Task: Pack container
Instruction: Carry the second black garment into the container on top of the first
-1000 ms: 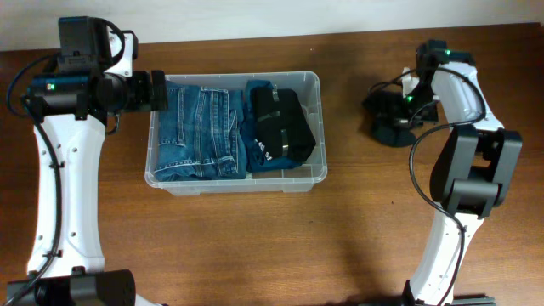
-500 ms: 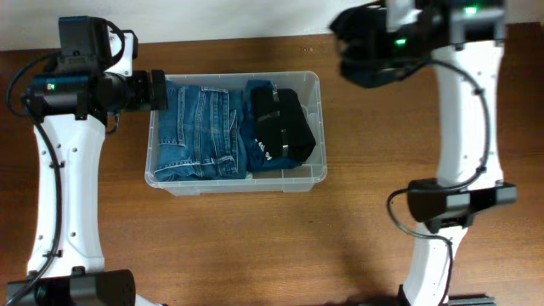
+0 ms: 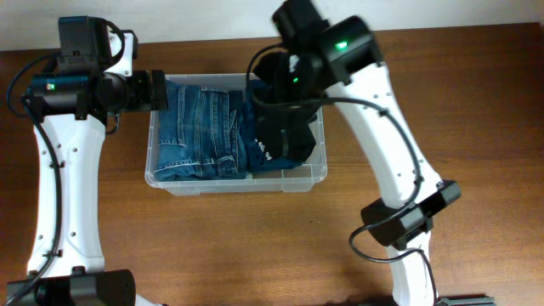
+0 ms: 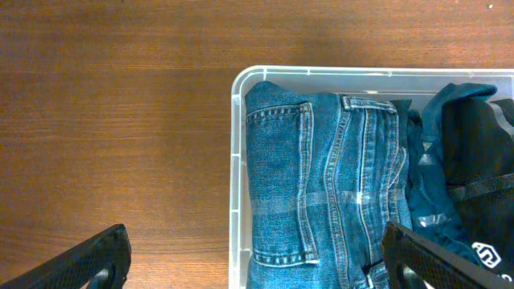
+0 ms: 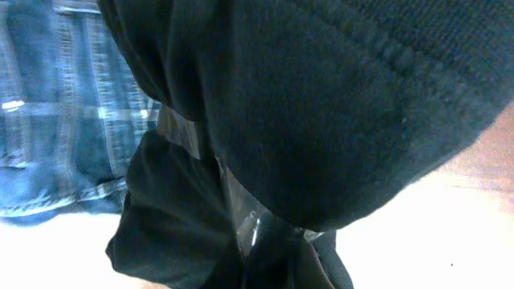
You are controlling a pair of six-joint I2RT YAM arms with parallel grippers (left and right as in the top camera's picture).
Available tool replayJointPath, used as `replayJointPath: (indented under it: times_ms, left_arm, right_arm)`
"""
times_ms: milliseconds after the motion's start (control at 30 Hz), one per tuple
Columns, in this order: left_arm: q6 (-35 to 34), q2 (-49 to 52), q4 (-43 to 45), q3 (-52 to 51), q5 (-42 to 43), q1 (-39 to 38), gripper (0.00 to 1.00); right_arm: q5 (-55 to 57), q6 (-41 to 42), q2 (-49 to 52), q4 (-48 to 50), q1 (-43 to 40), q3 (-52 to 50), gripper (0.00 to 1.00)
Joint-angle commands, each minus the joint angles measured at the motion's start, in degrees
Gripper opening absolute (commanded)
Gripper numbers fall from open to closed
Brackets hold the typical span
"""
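Observation:
My right gripper moves the black garment down onto the dark blue garment [image 3: 255, 151] beside the jeans next, then releases the black garment.
The clear plastic container [image 3: 236, 184] sits at table centre. It holds folded blue jeans [image 3: 197, 132] on its left, and a dark blue garment [image 3: 255, 151] with a taped black bundle [image 3: 295, 136] on its right. My right gripper [image 3: 285, 76] hangs over the container's far right part, shut on a black garment [image 5: 321, 96] that fills the right wrist view and hides the fingers. My left gripper [image 4: 257, 261] is open and empty, its fingers either side of the container's left wall [image 4: 237, 160], above the jeans [image 4: 321, 177].
The right arm stretches across the table from the front right to the container. Bare wooden table lies around the container. A pale wall runs along the table's far edge.
My right arm has swung from the table's far right, where the black garment lay, up and left to above the container, carrying the garment. The left arm has not moved.

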Motion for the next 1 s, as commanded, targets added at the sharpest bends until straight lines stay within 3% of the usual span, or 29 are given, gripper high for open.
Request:
replayJointPath:
  times_ms: [0,200,300,367,433,500,633,767,833,867,967]
  left_arm:
    - [-0.6,-0.2,-0.3,0.0,-0.4,0.2,0.99]
    - [-0.6,-0.2,-0.2,0.0,-0.4,0.2,0.99]
    - [-0.6,-0.2,-0.2,0.0,-0.4,0.2,0.99]
    - [-0.6,-0.2,-0.2,0.0,-0.4,0.2,0.99]
    - [-0.6,-0.2,-0.2,0.0,-0.3,0.2,0.99]
    - [-0.6,-0.2,-0.2,0.0,-0.3,0.2,0.99]
    - [-0.6,-0.2,-0.2,0.0,-0.3,0.2,0.99]
    - [-0.6,-0.2,-0.2,0.0,-0.3,0.2,0.99]
    - [-0.6,-0.2,-0.2,0.0,-0.4,0.2,0.99]
    - [-0.6,-0.2,-0.2,0.0,-0.4,0.2,0.99]
    - [-0.6,-0.2,-0.2,0.0,-0.3,0.2,0.99]
  right_arm:
    - [6.1,6.0,1.6,4.0,1.3,-5.5,0.04]
    - [6.0,6.2,1.6,14.4,1.2,-24.2,0.04]
    - [5.2,4.3,1.6,15.5,1.2,-29.6,0.24]
    - [4.8,1.3,1.6,15.3,1.2,-29.5,0.31]
    - [4.4,-2.6,0.8,15.1,1.2,-27.6,0.55]
    - [4.1,-4.8,0.2,15.1,1.2,-25.1,0.69]
    - [3.4,-7.4,-0.9,14.2,1.2,-19.4,0.84]
    - [1.7,-11.5,-1.0,14.5,1.2,-15.5,0.84]
    - [1.9,-13.0,-1.0,15.2,1.2,-15.5,0.79]
    - [2.2,-13.0,-0.7,16.0,1.2,-15.8,0.72]
    - [2.6,-13.4,0.4,18.9,1.2,-17.3,0.31]
